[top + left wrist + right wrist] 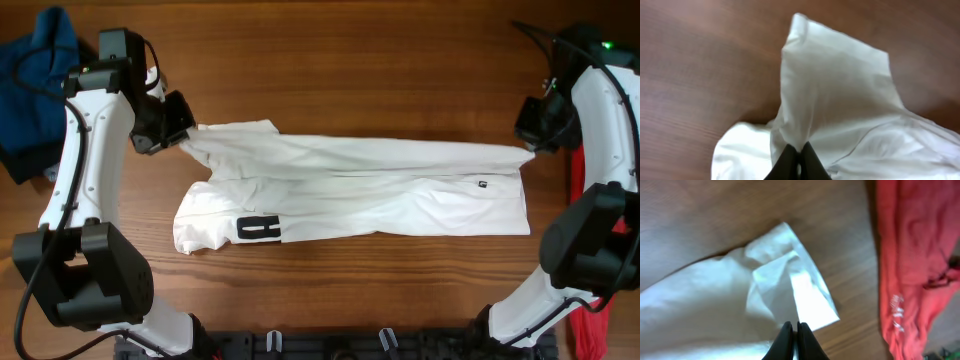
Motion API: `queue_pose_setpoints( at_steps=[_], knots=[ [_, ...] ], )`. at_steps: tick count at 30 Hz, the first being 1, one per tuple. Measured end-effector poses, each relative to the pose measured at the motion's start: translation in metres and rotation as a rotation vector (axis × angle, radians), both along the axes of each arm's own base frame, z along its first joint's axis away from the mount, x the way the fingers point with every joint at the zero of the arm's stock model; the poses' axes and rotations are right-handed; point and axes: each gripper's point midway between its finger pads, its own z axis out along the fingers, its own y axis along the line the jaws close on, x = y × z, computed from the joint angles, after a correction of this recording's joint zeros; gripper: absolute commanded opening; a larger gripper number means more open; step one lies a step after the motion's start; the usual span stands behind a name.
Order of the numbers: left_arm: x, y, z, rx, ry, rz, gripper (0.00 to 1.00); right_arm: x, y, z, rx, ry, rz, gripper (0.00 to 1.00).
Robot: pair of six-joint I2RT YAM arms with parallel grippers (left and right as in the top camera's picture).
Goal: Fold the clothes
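My right gripper lowers backward over the shirt's uncovered end [513, 196] [812, 304] by the red garment next, since that layer lies below and back of the gripper. The gripper then releases over that layer.
The white T-shirt [360, 190] with a black block print [258, 229] lies stretched across the table, its far long edge folded over toward the front. My left gripper [182, 140] is shut on the shirt's far left corner. In the left wrist view the jaws [799, 150] pinch white cloth [840, 90]. My right gripper [530, 147] is shut on the shirt's far right corner. In the right wrist view the jaws [794, 328] pinch a folded white corner [785, 280].
A blue garment [35, 70] over dark cloth lies at the far left. A red garment [582, 180] lies at the right edge and shows in the right wrist view [915, 265]. Bare wood table [350, 70] surrounds the shirt.
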Motion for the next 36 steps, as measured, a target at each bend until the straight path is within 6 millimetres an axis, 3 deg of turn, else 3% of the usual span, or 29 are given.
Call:
queue_pose_setpoints(
  at_steps=[8, 17, 28, 36],
  knots=[
    [-0.043, -0.001, -0.004, 0.003, 0.177, -0.002, 0.04, -0.021, -0.023, 0.001, -0.004, 0.05, -0.074, 0.04],
    [-0.065, -0.001, -0.009, 0.009, 0.265, -0.006, 0.04, -0.028, -0.021, 0.0, 0.004, 0.08, -0.073, 0.04],
    [-0.104, -0.004, -0.034, -0.005, 0.42, -0.009, 0.04, -0.052, -0.013, -0.028, 0.031, 0.176, -0.072, 0.04],
    [-0.127, -0.002, -0.044, 0.011, 0.507, -0.012, 0.04, -0.053, -0.014, -0.03, 0.026, 0.182, -0.071, 0.04]
  ],
)
